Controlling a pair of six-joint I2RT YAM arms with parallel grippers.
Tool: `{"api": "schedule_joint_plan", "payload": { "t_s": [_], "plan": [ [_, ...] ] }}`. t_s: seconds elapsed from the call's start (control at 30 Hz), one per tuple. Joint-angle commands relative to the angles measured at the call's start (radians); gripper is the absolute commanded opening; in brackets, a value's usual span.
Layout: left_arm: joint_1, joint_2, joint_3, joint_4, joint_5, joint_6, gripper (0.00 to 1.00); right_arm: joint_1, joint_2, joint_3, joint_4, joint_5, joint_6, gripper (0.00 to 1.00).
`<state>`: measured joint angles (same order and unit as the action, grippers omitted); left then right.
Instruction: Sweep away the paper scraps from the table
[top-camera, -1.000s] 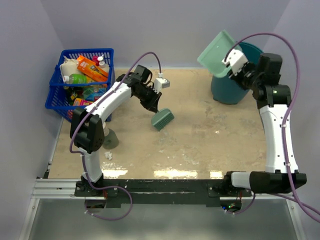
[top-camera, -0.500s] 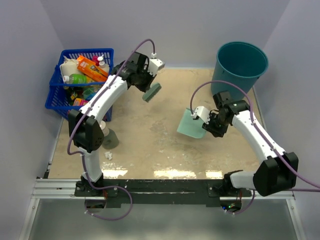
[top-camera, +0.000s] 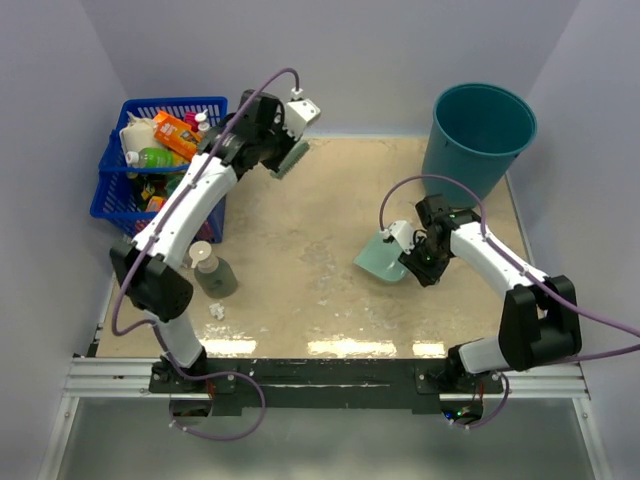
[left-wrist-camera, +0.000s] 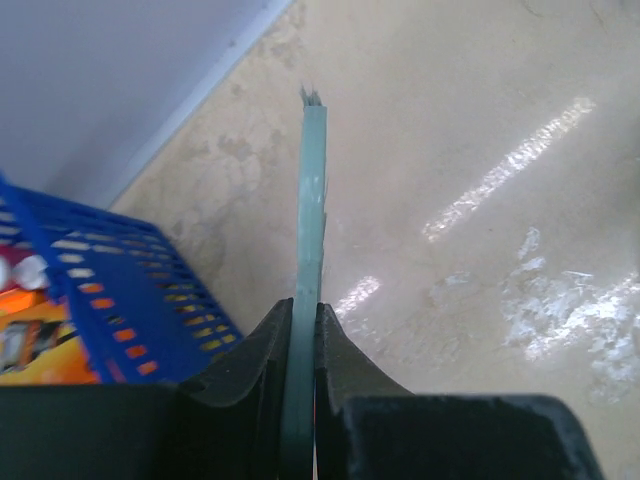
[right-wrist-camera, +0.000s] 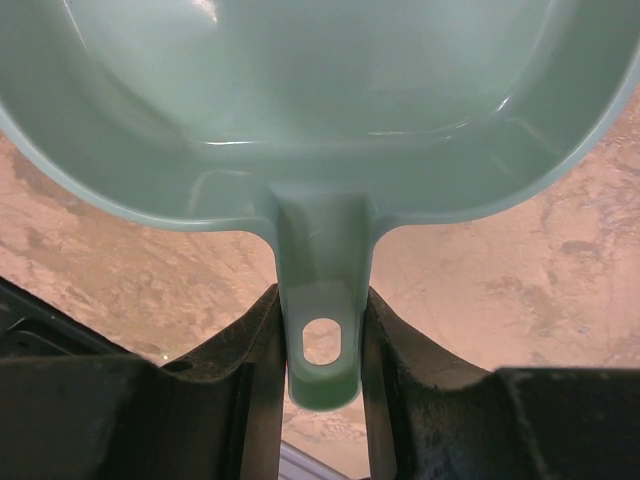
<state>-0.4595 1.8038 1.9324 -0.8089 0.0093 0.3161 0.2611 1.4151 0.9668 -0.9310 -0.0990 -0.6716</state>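
Observation:
The tabletop is bare below my right gripper and on its left in the top view, so the gripper should move down toward that side and let go of the dustpan's handle.
My left gripper (top-camera: 282, 150) hovers near the table's (top-camera: 300, 220) back edge, just right of the basket, holding the teal hand brush (top-camera: 294, 158). In the left wrist view the brush (left-wrist-camera: 311, 210) runs edge-on between the jaws of that gripper (left-wrist-camera: 303, 322). The right gripper (top-camera: 410, 253) is shut on the handle of the teal dustpan (top-camera: 378, 258), which rests low over the table right of centre. Seen from the right wrist, the dustpan's (right-wrist-camera: 320, 90) bowl holds nothing and its handle sits between the jaws of that gripper (right-wrist-camera: 320, 335). A white paper scrap (top-camera: 217, 311) lies near the front left, and tiny bits (top-camera: 322, 300) lie near the front middle.
A blue basket (top-camera: 112, 190) full of packets stands at the back left, and its edge (left-wrist-camera: 110, 290) shows close beside the brush. The teal bucket (top-camera: 480, 135) stands at the back right. A grey-green pump bottle (top-camera: 212, 272) stands front left, near the scrap. Grey walls enclose the table.
The right arm brought the dustpan from above the bucket down to the table, then shifted it slightly. The left arm carried the brush from mid-table toward the back edge, right of the basket.

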Motion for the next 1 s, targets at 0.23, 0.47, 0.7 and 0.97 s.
{"api": "schedule_joint_plan", "payload": {
  "t_s": [0.23, 0.47, 0.7, 0.97],
  "plan": [
    [0.025, -0.403, -0.252, 0.039, -0.514, 0.34, 0.0, 0.003, 0.073, -0.004, 0.077, -0.019, 0.079, 0.13],
    [0.26, -0.621, -0.474, 0.422, -0.761, 0.719, 0.0, 0.007, 0.122, 0.042, 0.061, -0.015, 0.079, 0.15],
    [0.292, -0.633, -0.464, 0.188, -0.804, 0.603, 0.0, 0.018, 0.223, 0.124, 0.051, -0.051, 0.087, 0.12],
    [0.714, -0.575, -0.454, -0.122, -0.525, 0.509, 0.0, 0.064, 0.301, 0.177, 0.029, -0.054, 0.089, 0.09]
  ]
}}
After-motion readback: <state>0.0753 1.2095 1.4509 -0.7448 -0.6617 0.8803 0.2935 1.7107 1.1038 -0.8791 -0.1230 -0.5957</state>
